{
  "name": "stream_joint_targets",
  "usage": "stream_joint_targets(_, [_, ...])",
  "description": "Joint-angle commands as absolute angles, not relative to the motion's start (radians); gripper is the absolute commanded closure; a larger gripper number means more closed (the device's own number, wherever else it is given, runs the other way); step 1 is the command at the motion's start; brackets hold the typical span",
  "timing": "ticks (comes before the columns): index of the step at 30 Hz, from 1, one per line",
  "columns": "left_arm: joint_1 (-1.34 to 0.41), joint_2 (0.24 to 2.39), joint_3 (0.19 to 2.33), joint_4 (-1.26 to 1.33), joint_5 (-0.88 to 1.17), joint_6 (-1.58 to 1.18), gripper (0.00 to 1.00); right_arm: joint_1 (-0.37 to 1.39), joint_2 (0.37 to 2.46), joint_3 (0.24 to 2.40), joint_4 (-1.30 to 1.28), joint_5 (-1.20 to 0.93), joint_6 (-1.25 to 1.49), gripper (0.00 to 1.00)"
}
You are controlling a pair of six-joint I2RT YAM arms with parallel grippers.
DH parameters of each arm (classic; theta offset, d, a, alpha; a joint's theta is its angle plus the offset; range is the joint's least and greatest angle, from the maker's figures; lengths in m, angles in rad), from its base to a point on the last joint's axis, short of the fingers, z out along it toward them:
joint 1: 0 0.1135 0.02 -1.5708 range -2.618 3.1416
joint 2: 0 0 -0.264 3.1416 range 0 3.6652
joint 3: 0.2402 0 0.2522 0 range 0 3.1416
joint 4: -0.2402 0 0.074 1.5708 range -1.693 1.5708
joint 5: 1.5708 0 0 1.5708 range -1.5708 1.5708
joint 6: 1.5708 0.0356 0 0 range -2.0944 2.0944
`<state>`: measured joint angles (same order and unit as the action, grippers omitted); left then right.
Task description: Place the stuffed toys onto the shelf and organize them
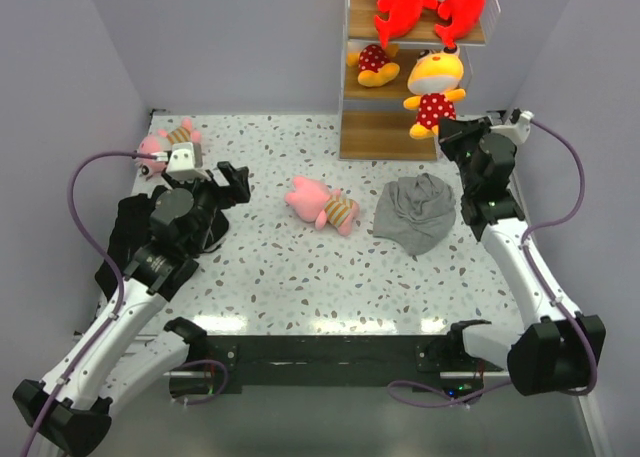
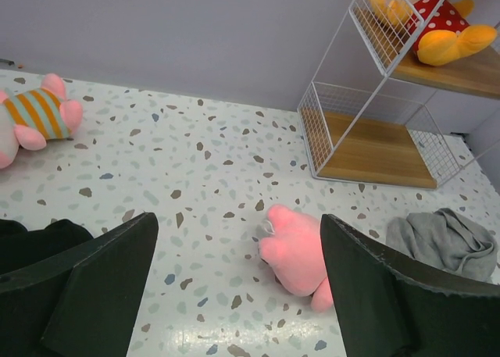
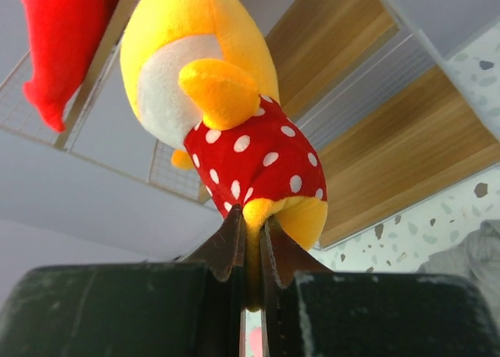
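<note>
The part of the middle board (image 3: 332, 44) beside the yellow toy is bare, so I need to move my right gripper outward over it to release its toy.
My right gripper (image 1: 447, 132) (image 3: 251, 224) is shut on the foot of a yellow-orange toy in a red dotted top (image 1: 434, 89) (image 3: 234, 115). It holds the toy up in front of the shelf (image 1: 385, 137), level with the middle board. A second yellow toy (image 1: 374, 65) lies on that board. Two red-and-white toys (image 1: 400, 7) hang over the top board. One pink striped toy (image 1: 320, 204) (image 2: 297, 248) lies mid-table, just ahead of my open left gripper (image 1: 232, 185) (image 2: 238, 240). Another pink toy (image 1: 165, 142) (image 2: 35, 119) lies at the far left.
A crumpled grey cloth (image 1: 415, 212) (image 2: 445, 240) lies right of the middle pink toy, in front of the shelf. A black cloth (image 1: 130, 227) sits under my left arm. Walls close the table on the left, back and right.
</note>
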<state>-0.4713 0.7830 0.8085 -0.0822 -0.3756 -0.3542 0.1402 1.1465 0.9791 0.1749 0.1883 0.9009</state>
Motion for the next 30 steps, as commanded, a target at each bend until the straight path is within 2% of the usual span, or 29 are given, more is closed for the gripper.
stream_joint_targets(1, [-0.471, 0.753, 0.805, -0.018, -0.410, -0.330, 0.10, 0.075, 1.221, 1.074, 0.215, 0.082, 0.940, 1.00])
stream_joint_targets(10, [-0.471, 0.762, 0.807, -0.020, -0.394, -0.334, 0.10, 0.008, 1.394, 1.195, 0.253, -0.067, 1.009, 1.00])
stream_joint_targets(13, [-0.471, 0.755, 0.808, -0.020, -0.400, -0.334, 0.10, 0.005, 1.401, 1.164, 0.288, -0.115, 1.045, 1.00])
stream_joint_targets(17, [-0.471, 0.752, 0.802, -0.020, -0.408, -0.333, 0.10, 0.003, 1.390, 1.127, 0.310, -0.072, 1.048, 1.00])
stream_joint_targets(23, [-0.471, 0.753, 0.804, -0.020, -0.403, -0.333, 0.10, -0.054, 1.500, 1.268, 0.287, -0.164, 1.077, 1.00])
stream_joint_targets(24, [-0.471, 0.752, 0.802, -0.020, -0.403, -0.333, 0.10, -0.057, 1.511, 1.281, 0.279, -0.157, 1.081, 0.93])
stream_joint_targets(27, [-0.471, 0.749, 0.801, -0.017, -0.405, -0.334, 0.10, -0.064, 1.540, 1.318, 0.259, -0.135, 1.088, 0.85])
stream_joint_targets(28, [-0.471, 0.749, 0.802, -0.018, -0.405, -0.334, 0.10, -0.067, 1.549, 1.328, 0.258, -0.130, 1.101, 0.75])
stream_joint_targets(30, [-0.471, 0.752, 0.802, -0.020, -0.403, -0.334, 0.10, -0.069, 1.588, 1.368, 0.256, -0.133, 1.112, 0.72])
